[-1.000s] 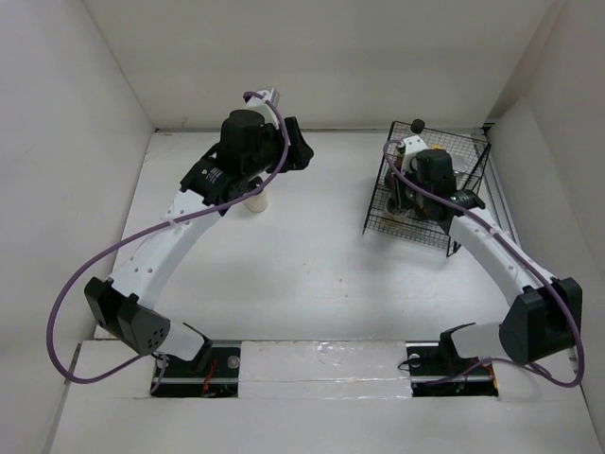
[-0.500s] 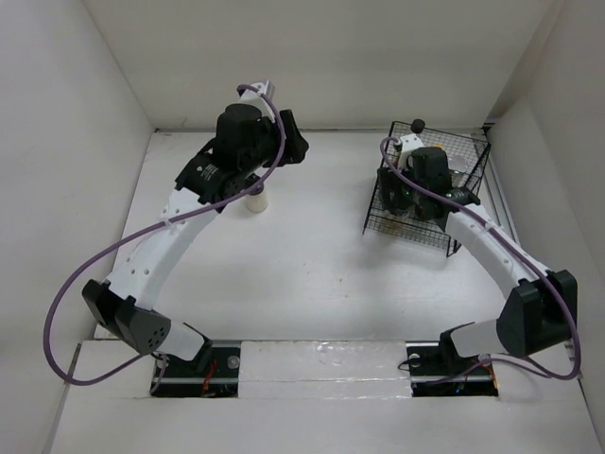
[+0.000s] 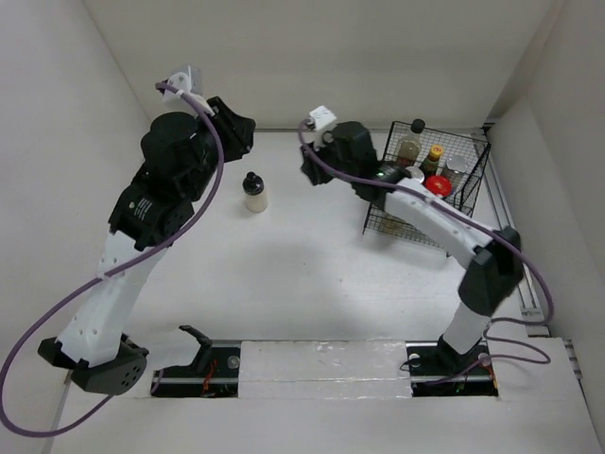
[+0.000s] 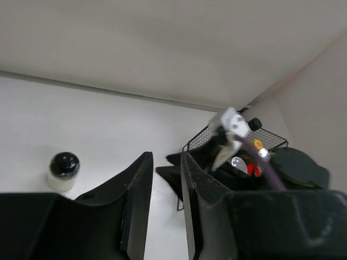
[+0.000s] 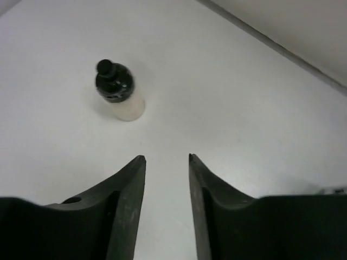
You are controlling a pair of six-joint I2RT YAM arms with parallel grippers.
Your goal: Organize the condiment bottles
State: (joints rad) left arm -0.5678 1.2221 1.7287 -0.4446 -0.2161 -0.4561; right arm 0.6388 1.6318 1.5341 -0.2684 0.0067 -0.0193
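The robot needs to bring its right gripper to the left in the top view next and down to the pale jar outside the basket, around the jar's black cap [image 3: 252, 183] [image 5: 115, 82].
A pale jar with a black cap [image 3: 254, 192] stands alone on the white table at the back left. It also shows in the left wrist view [image 4: 64, 171] and in the right wrist view [image 5: 119, 98]. My left gripper [image 3: 250, 127] is raised above and behind the jar, shut and empty [image 4: 166, 156]. My right gripper [image 3: 310, 167] reaches left from the basket, open and empty [image 5: 166, 157], to the right of the jar and apart from it. Several bottles stand in the black wire basket [image 3: 473, 194]: a tall dark black-capped one [image 3: 409, 143], a red-lidded jar [image 3: 437, 184] and a silver-capped shaker [image 3: 456, 165].
The basket stands against the right wall at the back. White walls close the table at the left, back and right. My right arm [image 3: 430, 218] stretches across in front of the basket. The right gripper and basket [image 4: 271, 140] show in the left wrist view.
My left arm has lifted up and back to the left, away from the jar. My right arm has come out of the basket and swung left toward the jar.
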